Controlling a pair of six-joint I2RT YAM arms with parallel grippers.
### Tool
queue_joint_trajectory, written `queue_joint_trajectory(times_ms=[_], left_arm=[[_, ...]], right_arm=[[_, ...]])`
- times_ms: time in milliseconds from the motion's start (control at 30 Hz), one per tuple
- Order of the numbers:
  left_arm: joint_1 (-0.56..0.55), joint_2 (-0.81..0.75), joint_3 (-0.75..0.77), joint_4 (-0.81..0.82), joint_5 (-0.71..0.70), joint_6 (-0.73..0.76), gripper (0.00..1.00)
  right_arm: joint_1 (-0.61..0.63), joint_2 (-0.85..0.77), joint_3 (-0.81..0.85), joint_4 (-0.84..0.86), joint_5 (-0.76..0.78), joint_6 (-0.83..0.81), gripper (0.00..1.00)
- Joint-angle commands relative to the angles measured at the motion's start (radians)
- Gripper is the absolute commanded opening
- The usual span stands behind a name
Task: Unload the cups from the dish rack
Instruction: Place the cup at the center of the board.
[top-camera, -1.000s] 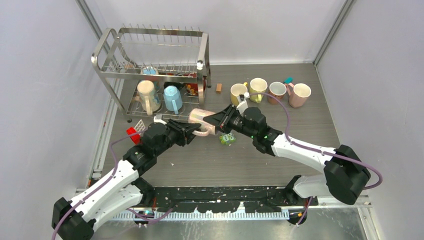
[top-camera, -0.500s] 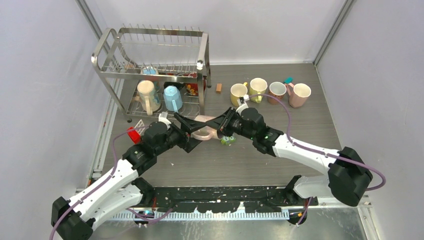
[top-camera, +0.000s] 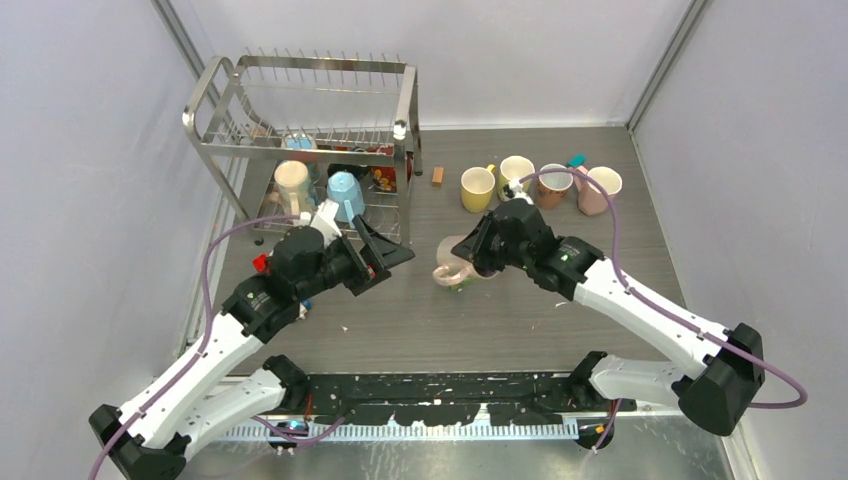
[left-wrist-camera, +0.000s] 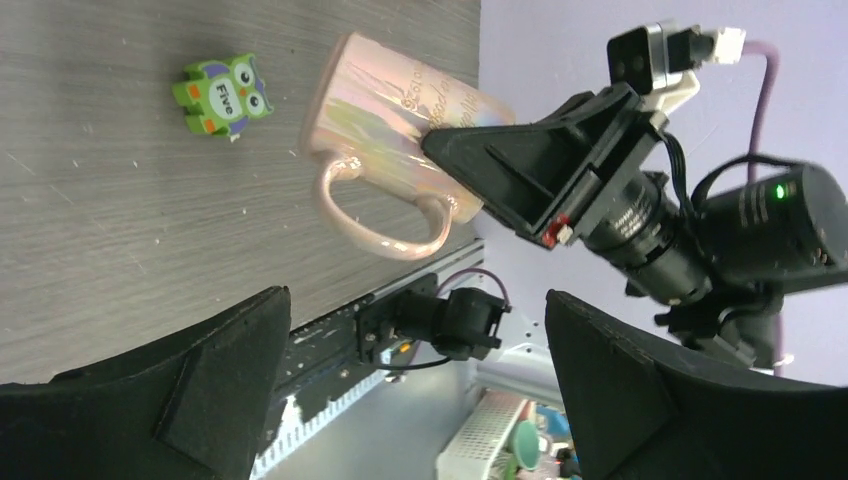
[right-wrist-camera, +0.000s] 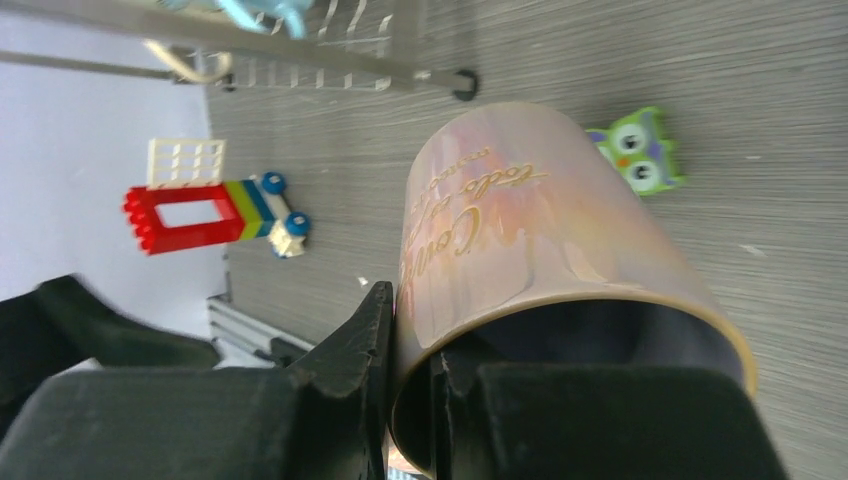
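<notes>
My right gripper moves outward and down next, turning the tilted mug upright, onto the table before the yellow cup (top-camera: 477, 187). That spot beside the row is empty.
A pearly pink mug (top-camera: 450, 272) hangs tilted above the table with my right gripper (top-camera: 470, 256) shut on its rim. One finger is inside the mug (right-wrist-camera: 530, 220) and one outside. My left gripper (top-camera: 387, 264) stands wide open to its left, apart from the mug (left-wrist-camera: 390, 100), with nothing between its fingers. The steel dish rack (top-camera: 405, 100) stands at the back left. Its lower tier holds a cream cup (top-camera: 292, 183) and a light blue cup (top-camera: 345, 192). Several cups stand in a row at the back right, among them a yellow cup (top-camera: 477, 187) and a pink cup (top-camera: 600, 188).
A green owl block (left-wrist-camera: 222, 95) lies on the table under the held mug. A red toy frame with coloured bricks (right-wrist-camera: 190, 205) sits by the left arm. A small wooden block (top-camera: 437, 175) lies beside the rack's right post.
My left gripper has opened, let go of the pink mug's handle and risen a little. My right gripper keeps the mug and has carried it a little to the right.
</notes>
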Motion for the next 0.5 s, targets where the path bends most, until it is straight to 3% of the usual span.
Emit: queue_joint_trajectory(times_ms=[0,200,467], left_arm=[[0.0,0.014,0.107,-0.087,0.01,0.201,1.0],[0.0,0.07,0.19,-0.135,0.035,0.313,1.0],[0.001,0.084,0.232,-0.174,0.061,0.394,1.0]], right_arm=[[-0.091,-0.043,0.12,-0.147,0.056,-0.096,0.01],[-0.249,-0.006,0.171,-0.286,0.066,-0.172,0.01],[-0.272,0.159,0.267,-0.288,0.039,-0.231,0.01]])
